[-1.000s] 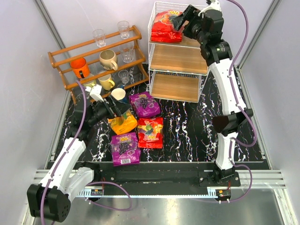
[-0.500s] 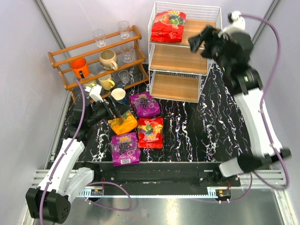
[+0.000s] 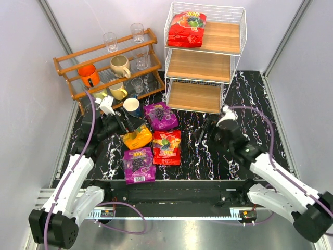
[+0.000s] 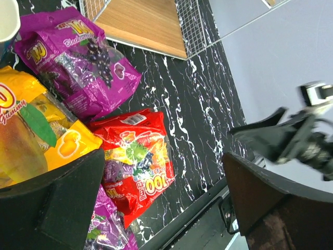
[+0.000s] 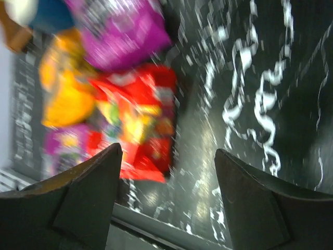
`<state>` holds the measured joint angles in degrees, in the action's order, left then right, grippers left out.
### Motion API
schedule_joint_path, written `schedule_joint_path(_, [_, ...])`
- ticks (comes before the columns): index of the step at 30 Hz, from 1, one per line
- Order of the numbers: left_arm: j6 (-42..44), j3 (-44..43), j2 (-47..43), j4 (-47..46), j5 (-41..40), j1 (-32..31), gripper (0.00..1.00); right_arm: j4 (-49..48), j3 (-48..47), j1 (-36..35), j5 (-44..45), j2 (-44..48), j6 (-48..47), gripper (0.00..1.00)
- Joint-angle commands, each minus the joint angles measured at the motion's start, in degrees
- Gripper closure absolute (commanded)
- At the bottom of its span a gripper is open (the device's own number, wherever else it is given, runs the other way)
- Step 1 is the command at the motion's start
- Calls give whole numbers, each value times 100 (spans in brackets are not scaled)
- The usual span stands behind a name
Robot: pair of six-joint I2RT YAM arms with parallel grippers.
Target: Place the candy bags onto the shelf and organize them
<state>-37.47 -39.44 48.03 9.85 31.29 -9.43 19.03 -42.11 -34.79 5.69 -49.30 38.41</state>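
Observation:
I will next move my right gripper down and to the left in the top view, onto the red bag's side edge [image 3: 178,145] [image 5: 166,125]. It lies below my right gripper on that side, uncovered.
One red candy bag [image 3: 186,28] lies on the top tier of the white wire shelf [image 3: 206,66]. On the table lie a purple bag [image 3: 160,115], an orange-yellow bag [image 3: 136,137], a red bag [image 3: 166,147] and a second purple bag [image 3: 138,164]. My left gripper [image 3: 132,125] is open and empty over the orange-yellow bag [image 4: 36,130]. The left wrist view also shows the purple bag [image 4: 78,57] and the red bag [image 4: 138,156]. My right gripper [image 3: 202,133] is open and empty, low over the table just right of the red bag [image 5: 138,120]. The right wrist view is blurred.
A low brown wooden rack [image 3: 104,62] with mugs and glasses stands at the back left. A blue and white cup [image 3: 131,105] stands beside the purple bag. The black front rail [image 3: 171,190] runs along the table's near edge.
My right arm has swung from the shelf's top tier down to the table beside the red bag, leaving a red bag on the top tier. The left arm has not moved.

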Motion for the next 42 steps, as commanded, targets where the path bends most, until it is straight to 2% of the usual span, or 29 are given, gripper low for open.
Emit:
schedule_joint_path(1, [38,86,-101,-80,-53,-15,2,-1204,668,-441,231,-229,667,20])
schedule_joint_path(10, [135,217,-75,-36,-61,-15,3,-3201,1214,-994,-147,-1616,1142,18])
schedule_joint_path(20, [170,200,-39,-27,-9,-15,3,-3740,906,-1452,345,-3252,1731,21])
schedule_joint_path(26, [205,209,-48,26,-9,-15,3,-4275,871,-1496,46,-3876,1784,28])
schedule_joint_path(28, [197,217,-48,17,-17,-15,3,-4495,871,-1505,-103,-3999,1766,40])
schedule_joint_path(29, [188,218,-48,26,-17,-24,3,-4522,880,-1505,-147,-4009,1723,49])
schedule_joint_path(30, [170,226,-66,17,-17,-15,3,-4609,871,-1505,-208,-4017,1653,65])
schedule_joint_path(33, [170,218,-83,26,-17,-15,3,-4496,897,-1505,-332,-3790,1266,95])
schedule_joint_path(35, [179,218,-118,52,-17,-15,3,-4295,959,-1505,-236,-3307,915,100])
schedule_joint_path(42, [188,235,-136,44,-26,-15,3,-2828,1011,-1496,-288,-1076,-842,100])
